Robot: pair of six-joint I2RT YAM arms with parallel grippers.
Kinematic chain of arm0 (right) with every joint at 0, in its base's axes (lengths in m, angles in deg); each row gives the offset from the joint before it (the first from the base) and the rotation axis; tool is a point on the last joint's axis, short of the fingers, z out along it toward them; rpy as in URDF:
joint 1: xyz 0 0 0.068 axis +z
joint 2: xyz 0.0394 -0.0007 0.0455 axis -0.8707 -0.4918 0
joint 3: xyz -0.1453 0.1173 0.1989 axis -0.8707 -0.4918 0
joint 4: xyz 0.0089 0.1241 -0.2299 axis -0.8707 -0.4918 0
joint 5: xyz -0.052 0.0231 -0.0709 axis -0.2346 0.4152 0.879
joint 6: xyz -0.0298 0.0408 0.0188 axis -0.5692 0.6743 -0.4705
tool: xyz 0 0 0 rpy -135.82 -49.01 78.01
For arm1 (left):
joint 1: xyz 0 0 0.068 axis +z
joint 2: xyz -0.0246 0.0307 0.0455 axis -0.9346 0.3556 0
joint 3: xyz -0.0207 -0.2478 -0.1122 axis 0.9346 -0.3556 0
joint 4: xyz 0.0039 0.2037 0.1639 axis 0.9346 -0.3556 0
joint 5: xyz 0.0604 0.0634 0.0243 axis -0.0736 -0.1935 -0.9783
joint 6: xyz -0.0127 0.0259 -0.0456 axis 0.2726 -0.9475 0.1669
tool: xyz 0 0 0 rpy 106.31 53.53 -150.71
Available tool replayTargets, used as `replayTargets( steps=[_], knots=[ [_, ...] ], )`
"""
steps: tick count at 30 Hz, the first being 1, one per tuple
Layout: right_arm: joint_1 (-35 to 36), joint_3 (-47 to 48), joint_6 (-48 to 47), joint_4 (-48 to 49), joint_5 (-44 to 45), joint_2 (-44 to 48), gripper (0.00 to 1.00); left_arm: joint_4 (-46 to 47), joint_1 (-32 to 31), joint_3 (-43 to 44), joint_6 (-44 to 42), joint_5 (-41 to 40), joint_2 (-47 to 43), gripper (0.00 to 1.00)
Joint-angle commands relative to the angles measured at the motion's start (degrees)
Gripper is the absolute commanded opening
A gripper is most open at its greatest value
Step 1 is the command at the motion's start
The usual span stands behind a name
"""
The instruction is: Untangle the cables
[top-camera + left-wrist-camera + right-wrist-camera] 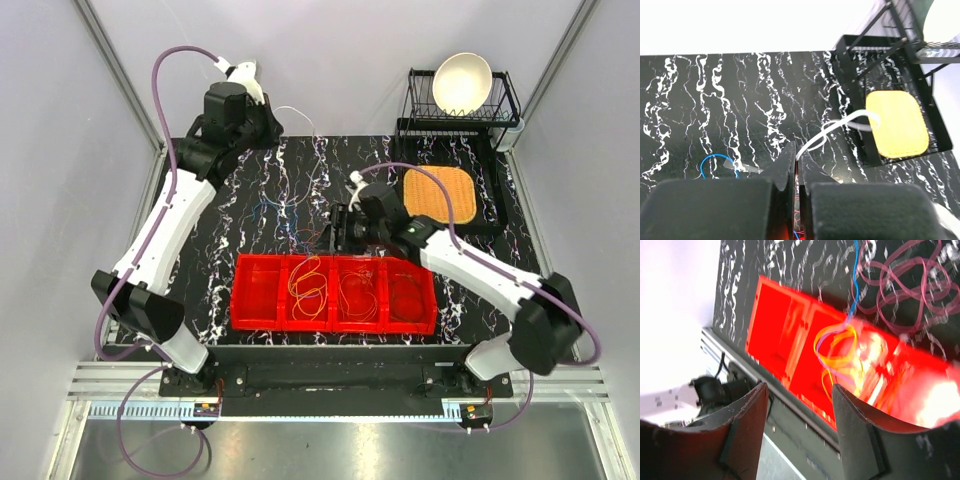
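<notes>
My right gripper moves outward and down onto the blue cable (pixel 295 227) (pixel 856 262) by the maroon loops' far side next, since it runs into the tray's yellow cable.
My left gripper (pixel 268 126) is at the back left of the table, shut on a thin white cable (pixel 840 125) that leaves its tips (pixel 797 156) and trails to the right; the cable also shows in the top view (pixel 305 117). A blue cable (pixel 715 162) lies on the table below it. My right gripper (pixel 335 229) hovers open and empty (pixel 799 386) just behind the red tray (pixel 257 297). Yellow and orange cables (pixel 310 284) lie in the tray's second compartment, also seen from the right wrist (pixel 837 347). Maroon loops (pixel 910 295) and a blue strand (pixel 855 275) lie on the table behind the tray.
The red tray has several compartments; more looped cables lie in the third (pixel 358 290) and fourth (pixel 405 296). A black mat with a yellow pad (pixel 439 193) sits at the back right, behind it a dish rack (pixel 505 105) holding a white bowl (pixel 462 82).
</notes>
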Motion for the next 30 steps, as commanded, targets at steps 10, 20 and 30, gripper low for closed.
replayTargets(
  steps=[10, 20, 30],
  knots=[
    [-0.12, 10.41, -4.5, 18.65, 0.36, -19.18, 0.61, 2.89, 0.66, 0.31, 1.69, 2.03, -3.23, 0.0],
    [1.81, 19.19, -11.27, 21.2, 11.5, -31.06, 0.63, 5.35, 1.98, -5.05, 4.25, 1.42, -6.3, 0.0],
    [3.22, 25.88, -12.24, 21.82, 20.75, -41.43, 0.63, 7.19, 3.03, -8.39, 4.68, 1.85, -9.73, 0.0]
  ],
)
